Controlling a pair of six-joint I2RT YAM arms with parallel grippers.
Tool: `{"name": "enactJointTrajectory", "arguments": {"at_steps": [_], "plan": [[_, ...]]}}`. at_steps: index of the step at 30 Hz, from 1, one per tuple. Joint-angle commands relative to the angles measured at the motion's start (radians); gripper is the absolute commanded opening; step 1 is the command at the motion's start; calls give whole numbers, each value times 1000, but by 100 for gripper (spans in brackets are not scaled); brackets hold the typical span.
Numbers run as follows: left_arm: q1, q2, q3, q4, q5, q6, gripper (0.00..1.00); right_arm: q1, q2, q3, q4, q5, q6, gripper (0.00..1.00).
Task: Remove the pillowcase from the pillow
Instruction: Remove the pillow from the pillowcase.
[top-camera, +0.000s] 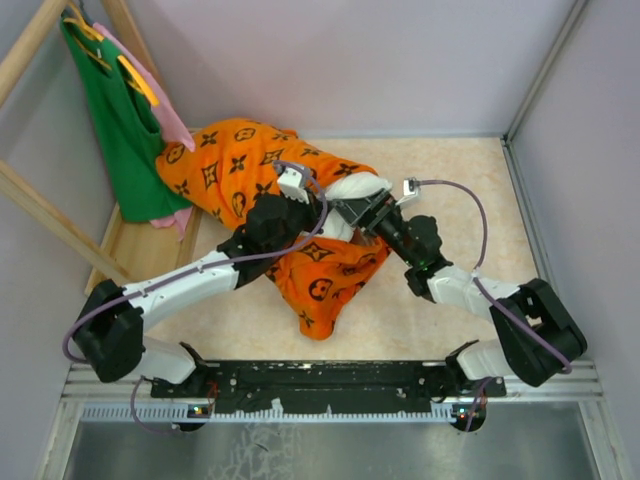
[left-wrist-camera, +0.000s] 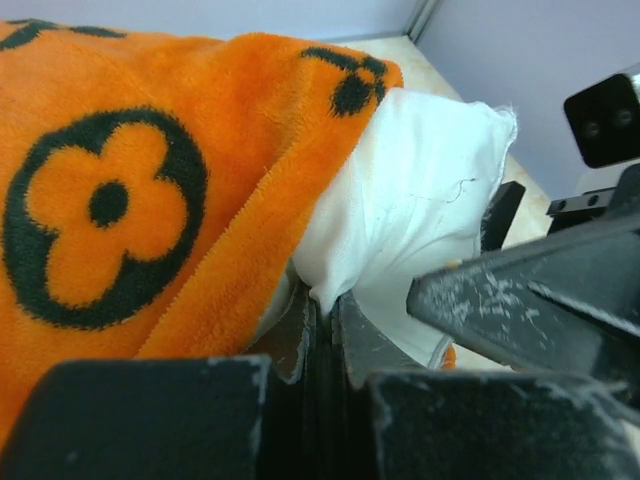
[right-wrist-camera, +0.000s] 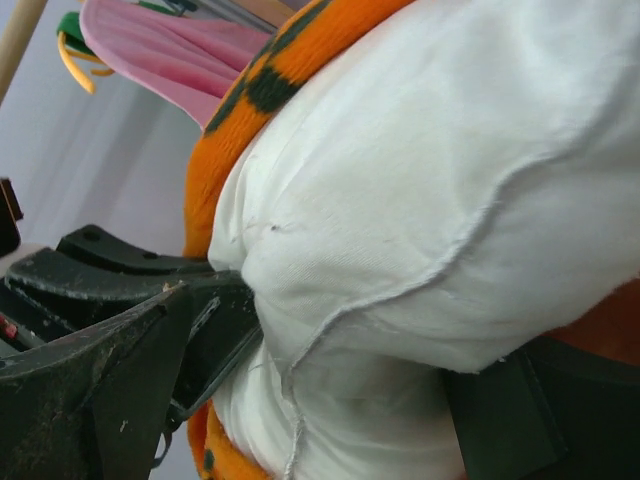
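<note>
Next, my right gripper stays beside the left gripper and brings its fingers together on the bare pillow corner (top-camera: 347, 227) (right-wrist-camera: 355, 385), which already bulges between its open fingers.
The orange pillowcase (top-camera: 240, 160) with black motifs lies mid-table, bunched around the white pillow (top-camera: 360, 187), whose one corner pokes out on the right. My left gripper (top-camera: 325, 215) reaches across the case to that corner. In the left wrist view its jaws (left-wrist-camera: 325, 300) are shut, pinching a fold of the white pillow (left-wrist-camera: 420, 190) just below the pillowcase (left-wrist-camera: 150, 200) hem. My right gripper (top-camera: 355, 212) comes from the right. It stands wide open (right-wrist-camera: 330, 400) with the bare pillow (right-wrist-camera: 420, 180) corner bulging between its fingers, the pillowcase (right-wrist-camera: 215, 160) rim behind it.
A green tank top (top-camera: 125, 130) and a pink garment (top-camera: 165, 110) hang from a wooden rack (top-camera: 50, 215) at the far left, touching the case's far end. Grey walls close the back and right sides. Both grippers crowd together at the pillow corner.
</note>
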Motion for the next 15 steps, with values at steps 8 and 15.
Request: {"name": "enactJointTrajectory", "arguments": {"at_steps": [8,15], "plan": [[-98,149,47,-72,93,14,0,71,-76,127,311,-37,-67,99],[-119,105,-110,76,149,-27,0,61,-44,116,372,40,-37,99]]}}
